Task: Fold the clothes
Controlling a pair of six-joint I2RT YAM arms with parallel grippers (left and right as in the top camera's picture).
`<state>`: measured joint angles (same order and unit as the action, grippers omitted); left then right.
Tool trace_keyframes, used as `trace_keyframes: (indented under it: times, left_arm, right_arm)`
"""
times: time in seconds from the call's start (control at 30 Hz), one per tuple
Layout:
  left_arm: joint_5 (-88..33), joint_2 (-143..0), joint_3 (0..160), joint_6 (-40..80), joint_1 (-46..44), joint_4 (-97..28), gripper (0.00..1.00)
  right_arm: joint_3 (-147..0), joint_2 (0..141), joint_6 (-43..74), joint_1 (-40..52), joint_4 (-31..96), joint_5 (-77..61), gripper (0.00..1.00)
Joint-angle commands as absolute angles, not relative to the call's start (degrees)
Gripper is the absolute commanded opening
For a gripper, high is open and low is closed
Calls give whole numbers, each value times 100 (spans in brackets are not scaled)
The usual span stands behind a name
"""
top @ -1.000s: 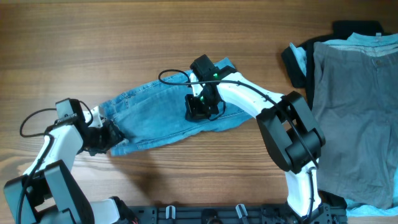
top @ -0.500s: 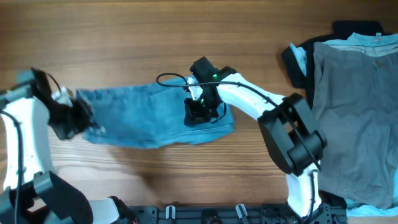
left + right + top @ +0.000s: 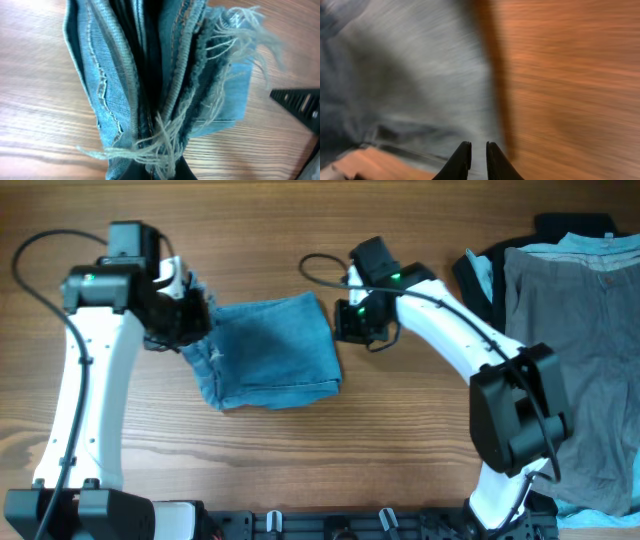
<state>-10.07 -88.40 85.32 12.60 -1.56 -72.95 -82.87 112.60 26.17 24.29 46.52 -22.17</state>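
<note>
My left gripper will next move across to the right in the overhead view and let go of the hems by the block's opposite edge (image 3: 316, 335) (image 3: 239, 95), because the denim lies flat there.
The light-blue jeans (image 3: 275, 350) lie folded into a short block at the table's middle. My left gripper (image 3: 187, 320) is shut on the frayed ankle hems at the block's far left corner. In the left wrist view the bunched denim layers (image 3: 150, 75) and loose threads fill the middle, with bare wood on both sides, and my left gripper (image 3: 165, 171) is nearly hidden under them. My right gripper (image 3: 352, 322) sits just off the jeans' right edge, beside the fabric. In the blurred right wrist view my right gripper (image 3: 478, 150) has its fingers almost together with nothing between them, over pale denim (image 3: 420, 75).
A grey trousers-like garment (image 3: 575, 350) lies spread at the right edge over a black garment with pale blue lining (image 3: 480, 275). A black rail (image 3: 330, 525) runs along the table's front edge. Bare wood (image 3: 300, 230) shows behind the jeans.
My left gripper carried the hems from the front left up and to the right, doubling the legs over. My right gripper moved right, off the jeans, to their right edge.
</note>
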Motion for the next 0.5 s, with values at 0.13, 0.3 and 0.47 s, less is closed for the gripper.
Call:
trace_keyframes:
  times: [0.13, 0.3, 0.47]
  left_arm:
    - [-803, -9494, 8624, 2250, -1378, -6919, 4]
    - [-805, -10556, 8621, 3103, -2331, -6005, 21]
    - [-1496, -11548, 8621, 3411, -3096, -5009, 39]
  right_arm:
    - [-8291, 11251, 2687, 1295, 4912, -1946, 15]
    - [-8291, 11251, 2189, 993, 5135, -2056, 15]
    - [-8291, 11251, 2097, 993, 5210, -2058, 15]
